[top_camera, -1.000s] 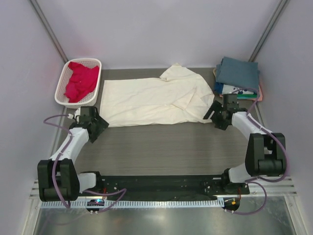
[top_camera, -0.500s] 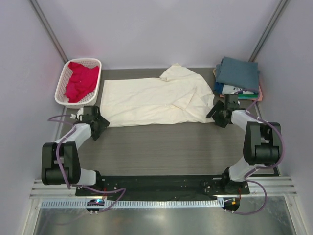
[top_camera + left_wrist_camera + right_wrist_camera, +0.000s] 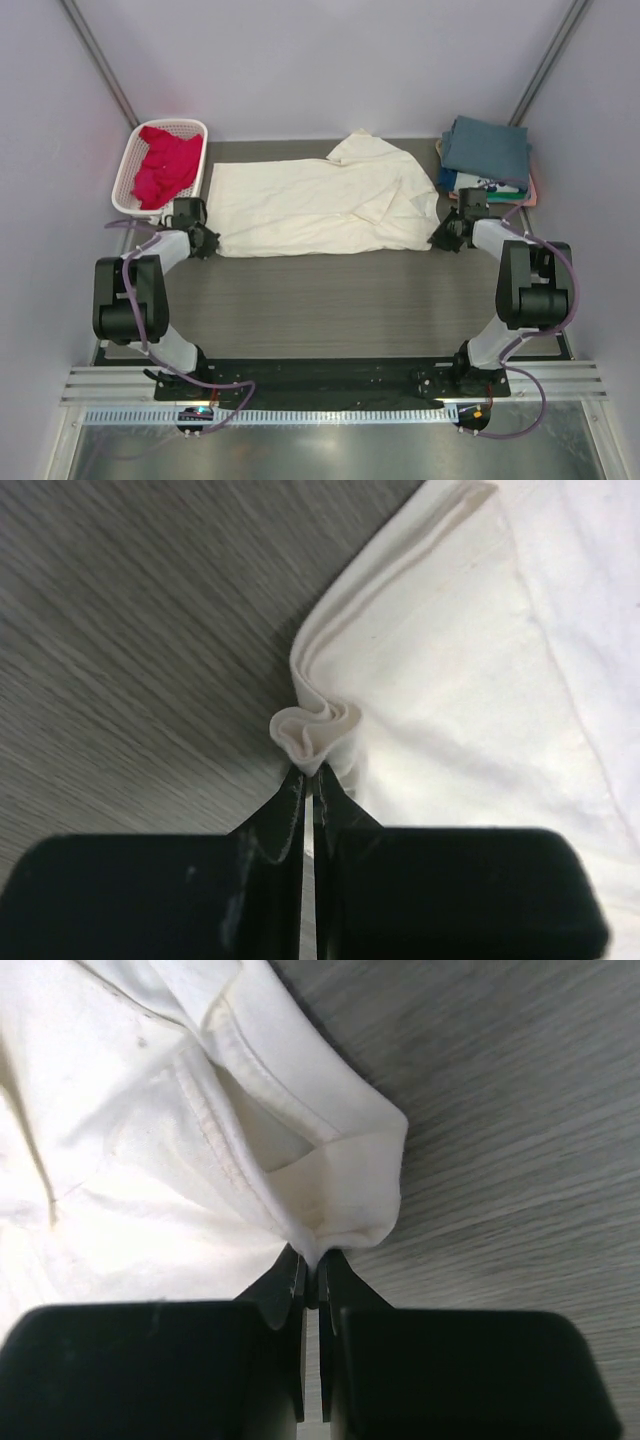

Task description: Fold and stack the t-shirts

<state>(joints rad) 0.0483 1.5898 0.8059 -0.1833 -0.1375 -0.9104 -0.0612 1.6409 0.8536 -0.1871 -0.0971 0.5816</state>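
I need to move my right gripper back with the pinched shoulder of the t-shirt and let go of it over the bare wood-grain table, because that clear part of the table is back of the gripper.
A large cream t-shirt (image 3: pixel 320 205) lies spread flat across the back of the table. My left gripper (image 3: pixel 207 243) is shut on its near left corner; the left wrist view shows the cloth (image 3: pixel 315 735) bunched between the tips of my left gripper (image 3: pixel 310 777). My right gripper (image 3: pixel 441 240) is shut on the near right corner, and the right wrist view shows the shoulder (image 3: pixel 345 1215) pinched in my right gripper (image 3: pixel 312 1260). A crimson-pink t-shirt (image 3: pixel 163 165) lies crumpled in the basket. Folded t-shirts (image 3: pixel 487 150), slate-blue on top, are stacked at the back right.
The white lattice basket (image 3: pixel 130 178) stands at the back left, close to my left arm. Grey walls close in the table on three sides. Bare wood-grain tabletop (image 3: pixel 330 300) lies between the cream shirt and the arm bases.
Both grippers moved in to the cream shirt's near corners and shut on the cloth; a second ago they stood open, a little off the corners.
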